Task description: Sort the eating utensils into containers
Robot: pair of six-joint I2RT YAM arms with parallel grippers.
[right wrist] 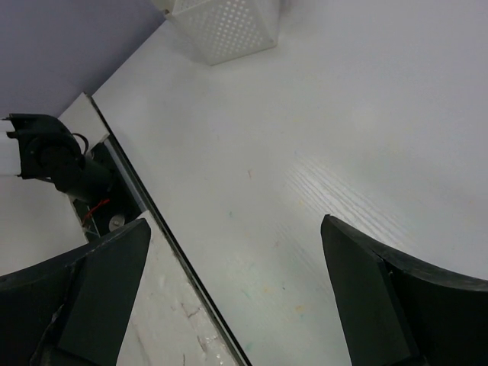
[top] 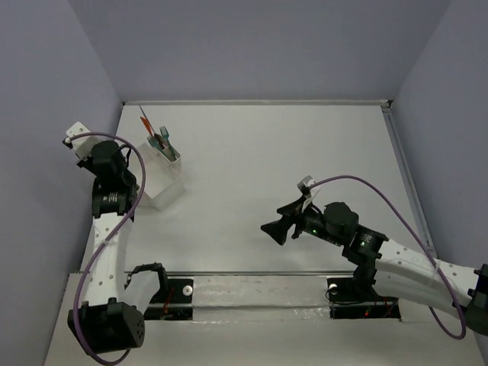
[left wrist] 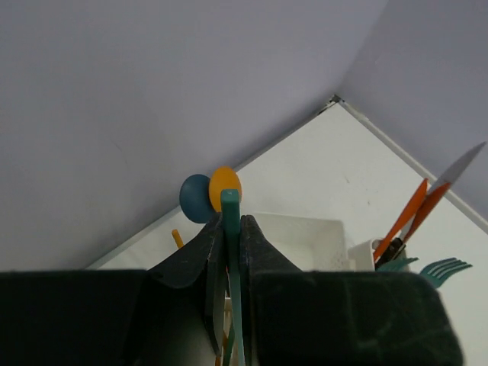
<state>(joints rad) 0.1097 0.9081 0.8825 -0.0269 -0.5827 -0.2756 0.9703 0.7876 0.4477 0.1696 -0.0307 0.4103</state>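
The teal utensil (left wrist: 230, 204) is already upright above the organiser's narrow section (left wrist: 227, 341) by the blue and orange spoons. My left gripper lowers it in there next for release.
My left gripper (left wrist: 231, 221) is shut on the thin handle of a teal utensil (left wrist: 230, 204), held upright over the near end of the white organiser (left wrist: 305, 236). Which kind of utensil it is stays hidden. Just behind it stand a blue spoon (left wrist: 195, 200) and an orange spoon (left wrist: 226, 181). Orange knives (left wrist: 412, 213) and teal forks (left wrist: 446, 267) stand in the far compartments. In the top view the left gripper (top: 136, 185) is at the organiser (top: 164, 179), with utensils (top: 156, 136) sticking up. My right gripper (top: 276, 229) is open and empty above bare table, also in its wrist view (right wrist: 236, 305).
The organiser stands near the table's far left corner by the purple wall (top: 61, 76). A metal rail (top: 252, 274) runs along the near edge. The organiser's perforated wall (right wrist: 229, 27) and the left arm's base (right wrist: 53, 152) show in the right wrist view.
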